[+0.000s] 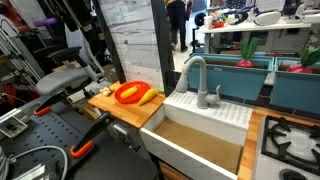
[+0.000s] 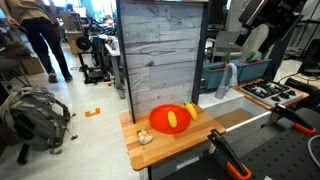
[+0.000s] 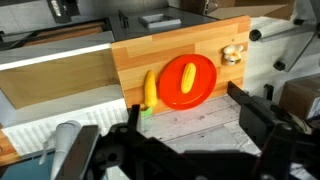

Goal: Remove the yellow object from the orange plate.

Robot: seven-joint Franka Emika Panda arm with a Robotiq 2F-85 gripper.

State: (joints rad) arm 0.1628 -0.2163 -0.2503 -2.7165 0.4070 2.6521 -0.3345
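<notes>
The open gripper comes down toward the orange plate [image 3: 202, 92] next until its fingers straddle the yellow object's long sides. The fingers hang empty, well above the board.
The orange plate [image 3: 202, 92] lies on a wooden board [image 3: 130, 60]; it shows in both exterior views [image 1: 120, 96] [image 2: 160, 122]. The yellow object [image 3: 188, 80] is a small oblong lump lying in the middle of the plate, also visible in both exterior views [image 1: 128, 93] [image 2: 177, 120]. In the wrist view my gripper [image 3: 188, 112] is open and empty. Its dark fingers hang well above the pale surface just in front of the plate, one on each side. I can make out the gripper in the second exterior view, at the upper right.
A longer yellow item with a green end [image 3: 150, 90] lies on the board beside the plate. A small beige thing [image 3: 233, 54] sits at the board's far corner. A white sink [image 1: 200, 125] with a grey faucet [image 1: 195, 78] adjoins the board. A tall wooden panel [image 2: 160, 50] stands behind it.
</notes>
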